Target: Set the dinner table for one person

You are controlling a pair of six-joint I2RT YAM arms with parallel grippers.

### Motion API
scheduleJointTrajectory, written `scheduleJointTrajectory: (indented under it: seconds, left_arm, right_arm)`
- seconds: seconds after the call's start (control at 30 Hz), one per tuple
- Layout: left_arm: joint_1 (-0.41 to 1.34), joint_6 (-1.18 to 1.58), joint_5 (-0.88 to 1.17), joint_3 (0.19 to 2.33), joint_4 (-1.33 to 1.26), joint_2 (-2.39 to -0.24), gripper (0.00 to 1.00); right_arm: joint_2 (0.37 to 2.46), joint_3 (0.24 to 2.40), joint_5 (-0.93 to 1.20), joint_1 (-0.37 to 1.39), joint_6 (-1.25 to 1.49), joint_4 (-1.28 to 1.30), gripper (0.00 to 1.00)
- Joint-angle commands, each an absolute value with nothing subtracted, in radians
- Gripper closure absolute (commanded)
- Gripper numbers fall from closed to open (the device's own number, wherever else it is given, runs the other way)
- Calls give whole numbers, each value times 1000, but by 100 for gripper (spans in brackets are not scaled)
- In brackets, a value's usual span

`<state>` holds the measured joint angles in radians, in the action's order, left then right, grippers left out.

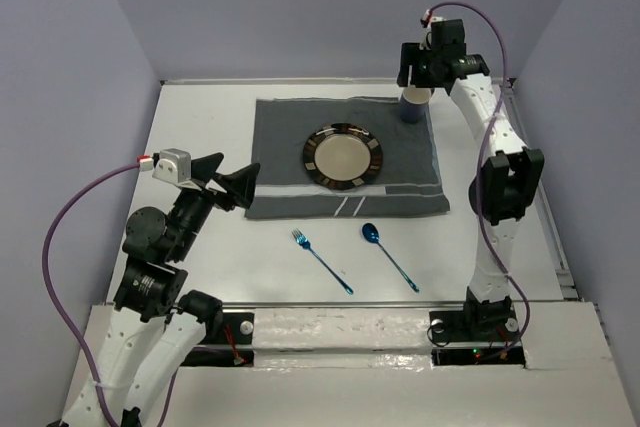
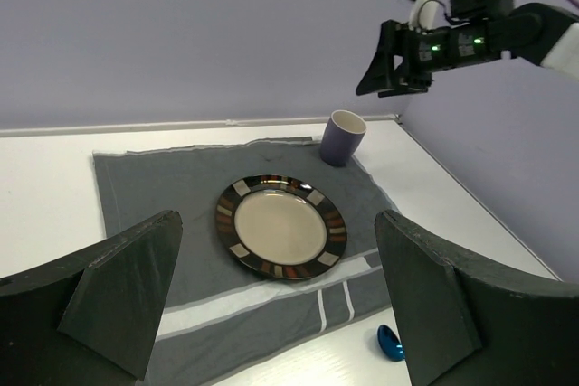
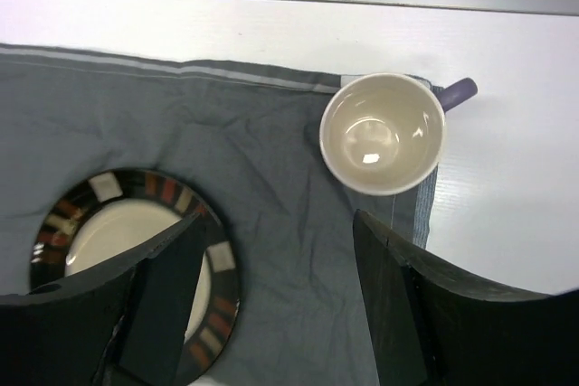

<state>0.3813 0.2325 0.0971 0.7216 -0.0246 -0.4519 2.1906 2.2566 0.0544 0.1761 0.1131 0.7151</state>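
To lower onto the fork's handle, my right gripper needs to swing back past the plate and turn first, since the fork lies aslant on the table between the mat and my base.
The white dinner table (image 1: 200,247) carries a grey placemat (image 1: 285,137) with a dark-rimmed plate (image 1: 343,157) at its middle. A purple mug (image 1: 414,105) stands upright on the mat's far right corner; it also shows in the right wrist view (image 3: 384,133). A blue fork (image 1: 321,260) and blue spoon (image 1: 389,256) lie on the table in front of the mat. My right gripper (image 1: 418,65) is open and empty, hovering above the mug. My left gripper (image 1: 228,179) is open and empty, raised left of the mat.
A raised rim (image 1: 300,79) runs along the table's far edge, with lavender walls behind and at both sides. The arm bases (image 1: 300,332) sit at the near edge.
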Motion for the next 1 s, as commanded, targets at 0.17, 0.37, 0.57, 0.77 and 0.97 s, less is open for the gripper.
scheduleJointTrajectory:
  seconds: [0.17, 0.37, 0.57, 0.77, 0.97]
  left_arm:
    - [362, 218, 104, 739, -58, -459, 1]
    - [362, 216, 92, 738, -57, -456, 1]
    - [359, 215, 86, 739, -55, -459, 1]
    - [356, 216, 87, 738, -57, -466, 1]
    - [356, 218, 81, 735, -57, -466, 1]
  right_arm:
    - [1694, 1556, 68, 417, 247, 343, 37]
    - [1546, 1163, -55, 771, 354, 173, 44]
    - [1552, 1014, -224, 1049, 446, 248, 46]
    - [1610, 977, -226, 1152, 520, 267, 48]
    - [1730, 1034, -250, 1207, 554, 302, 48]
